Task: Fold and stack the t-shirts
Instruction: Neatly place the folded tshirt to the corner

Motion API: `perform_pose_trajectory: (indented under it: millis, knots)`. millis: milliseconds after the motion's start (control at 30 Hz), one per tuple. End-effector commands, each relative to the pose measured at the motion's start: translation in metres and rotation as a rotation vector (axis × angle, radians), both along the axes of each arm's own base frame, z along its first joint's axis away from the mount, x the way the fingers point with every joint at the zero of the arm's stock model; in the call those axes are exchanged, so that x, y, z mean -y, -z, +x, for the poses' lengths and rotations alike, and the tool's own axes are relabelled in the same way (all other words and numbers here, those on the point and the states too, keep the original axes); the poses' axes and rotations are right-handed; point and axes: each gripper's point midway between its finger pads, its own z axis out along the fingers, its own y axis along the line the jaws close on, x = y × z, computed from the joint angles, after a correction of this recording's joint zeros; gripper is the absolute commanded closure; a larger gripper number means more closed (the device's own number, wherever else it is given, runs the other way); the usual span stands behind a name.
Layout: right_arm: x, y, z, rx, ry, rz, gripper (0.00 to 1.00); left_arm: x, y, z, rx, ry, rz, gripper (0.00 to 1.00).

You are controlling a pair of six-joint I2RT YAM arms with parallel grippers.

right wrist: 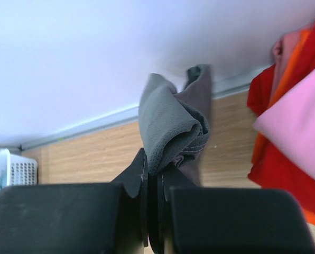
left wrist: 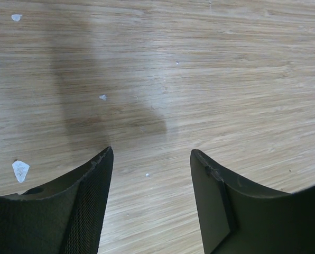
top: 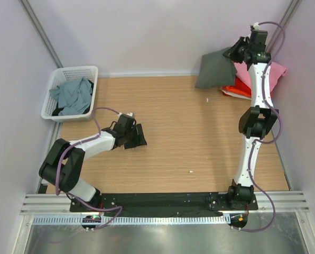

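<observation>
The grey t-shirt hangs beside the stack, so my right gripper needs to swing to the right in the top view next, down over the pink shirt point(top: 277, 72) point(right wrist: 301, 124), and let go.
My right gripper point(top: 237, 53) is shut on a fold of the dark charcoal-grey t-shirt point(top: 214, 69) and holds it lifted at the table's back right. The bunched grey cloth point(right wrist: 170, 124) shows between the fingers in the right wrist view. Next to it lies a stack of pink point(top: 274, 74), red point(top: 237, 89) and orange shirts, also in the right wrist view point(right wrist: 295, 121). A dusty teal-grey shirt point(top: 73, 95) lies crumpled in the white basket point(top: 90, 71). My left gripper point(top: 139, 136) is open and empty just above bare wood point(left wrist: 152, 159).
The white lattice basket stands at the table's back left, against the wall. White walls close the table at the back and sides. Small white specks point(left wrist: 20, 169) lie on the wood.
</observation>
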Motion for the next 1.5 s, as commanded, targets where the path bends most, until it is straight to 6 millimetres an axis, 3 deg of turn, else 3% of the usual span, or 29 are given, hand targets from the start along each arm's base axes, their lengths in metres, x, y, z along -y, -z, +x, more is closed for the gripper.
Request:
perform_pose_trajectory:
  millis: [0,200,500,633,1133,1467]
  knots:
    - [0.016,-0.123,-0.015,0.283,0.051,0.019,0.99,0.006,-0.014,0.016,0.079,-0.004,-0.001,0.39]
    - [0.052,-0.138,-0.016,0.325,0.116,0.065,0.98,0.006,-0.014,0.015,0.082,-0.003,0.007,0.40]
    - [0.071,-0.163,-0.018,0.402,0.131,0.137,0.98,0.007,-0.015,0.016,0.090,-0.002,0.020,0.42]
    - [0.093,-0.162,-0.020,0.405,0.154,0.141,0.98,0.008,-0.015,0.016,0.091,0.000,0.019,0.42]
    - [0.163,-0.120,-0.019,0.339,0.237,0.139,0.98,0.008,-0.014,0.015,0.081,0.005,0.023,0.44]
    - [0.199,-0.043,-0.010,0.193,0.315,0.104,0.99,0.009,-0.013,0.015,0.078,0.008,0.023,0.45]
